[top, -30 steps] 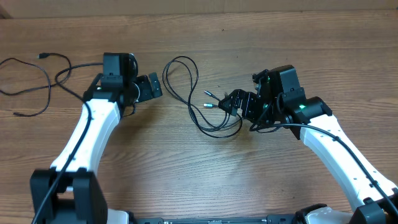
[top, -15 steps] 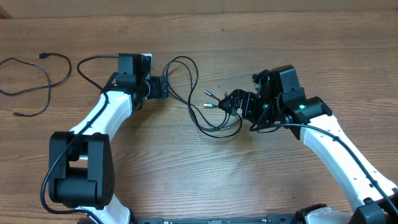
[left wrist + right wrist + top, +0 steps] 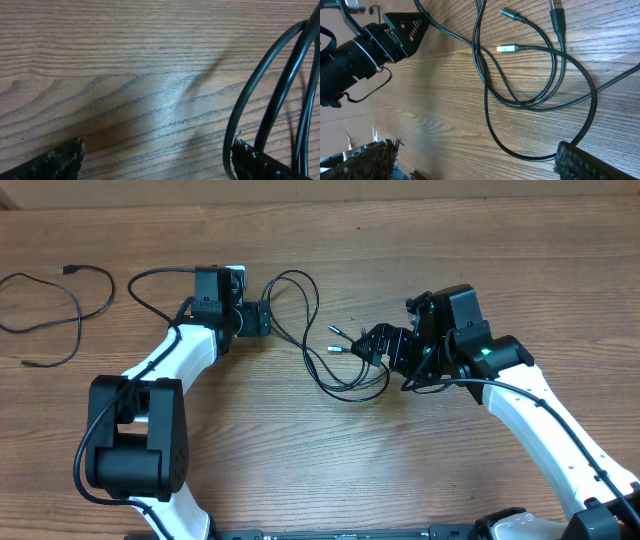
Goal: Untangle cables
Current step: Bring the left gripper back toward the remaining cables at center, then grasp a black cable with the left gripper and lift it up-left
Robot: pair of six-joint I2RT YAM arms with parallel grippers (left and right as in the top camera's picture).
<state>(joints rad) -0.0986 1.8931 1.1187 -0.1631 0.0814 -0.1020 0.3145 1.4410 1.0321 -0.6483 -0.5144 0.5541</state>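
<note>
My left gripper has the loop's strands beside only one finger, so I will move it to the right in the overhead view and close it on the nearest strand point(image 3: 273, 318) point(image 3: 232, 134).
The tangled cables point(image 3: 340, 370) lie at the table's middle as thin black overlapping loops, with small plug ends point(image 3: 335, 340) pointing left. One loop point(image 3: 292, 285) reaches up and left. My left gripper point(image 3: 256, 320) is open just left of that loop, and in the left wrist view the loop's strands point(image 3: 272, 90) run beside the right fingertip point(image 3: 260, 162). My right gripper point(image 3: 372, 343) stands open at the tangle's right edge. The right wrist view shows the crossed cables point(image 3: 530, 80) and a silver plug point(image 3: 506, 48) ahead of its spread jaws point(image 3: 480, 160), with one strand at the right fingertip point(image 3: 595, 162).
A separate thin black cable point(image 3: 55, 305) lies loose at the far left of the wooden table point(image 3: 320, 460). A thicker wire point(image 3: 150, 277) belonging to the left arm arcs beside its wrist. The left gripper point(image 3: 395, 30) shows at the top left of the right wrist view.
The left arm has swung right, bringing its gripper up to the left loop of the tangle. The right arm and the cables have stayed where they were.
</note>
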